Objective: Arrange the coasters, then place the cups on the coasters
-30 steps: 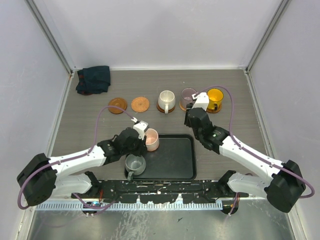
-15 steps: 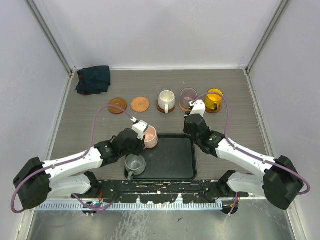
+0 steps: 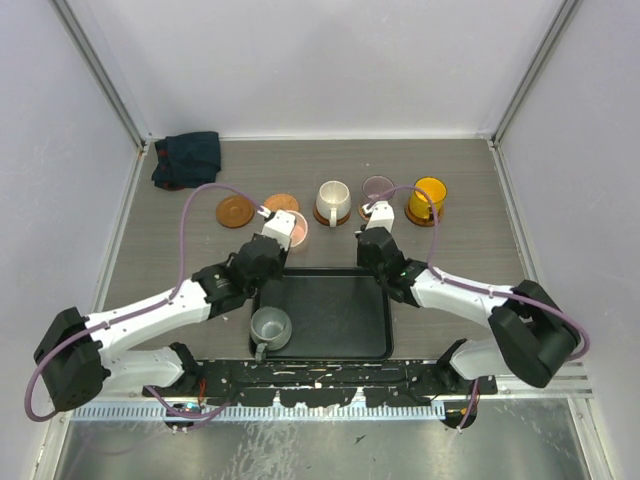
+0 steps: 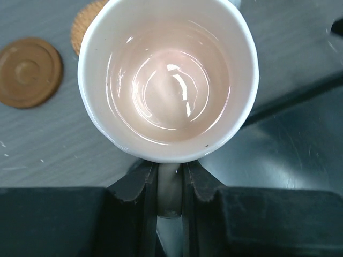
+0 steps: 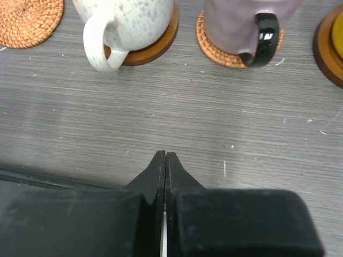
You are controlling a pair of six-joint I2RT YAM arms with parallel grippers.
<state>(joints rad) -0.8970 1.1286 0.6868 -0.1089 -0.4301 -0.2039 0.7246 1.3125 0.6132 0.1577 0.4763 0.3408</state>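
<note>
The pink cup goes outward in my left gripper next and down onto the bare woven coaster (image 3: pixel 282 202) (image 4: pixel 85 23), then the gripper releases the handle, since the coaster lies outward and below.
My left gripper (image 3: pixel 278 240) (image 4: pixel 170 179) is shut on the handle of the pink cup (image 3: pixel 294 229) (image 4: pixel 169 80), held upright just near of a flat woven coaster (image 3: pixel 282 203) (image 4: pixel 86 27). A dark rimmed coaster (image 3: pixel 236 211) (image 4: pixel 29 72) lies bare to its left. The cream cup (image 3: pixel 332 201) (image 5: pixel 128 21), mauve cup (image 3: pixel 377 189) (image 5: pixel 241 24) and yellow cup (image 3: pixel 428 198) each stand on a coaster. A grey-green cup (image 3: pixel 270 326) sits in the tray. My right gripper (image 3: pixel 367 238) (image 5: pixel 165 156) is shut and empty, just near of the mauve cup.
A black rectangular tray (image 3: pixel 340 315) (image 4: pixel 289 144) lies in front of the arm bases. A dark folded cloth (image 3: pixel 187 158) sits at the far left corner. Grey walls close in the table on three sides.
My left arm carried the pink cup from the tray's left edge out toward the woven coaster. My right gripper drew back from the mauve cup and shut.
</note>
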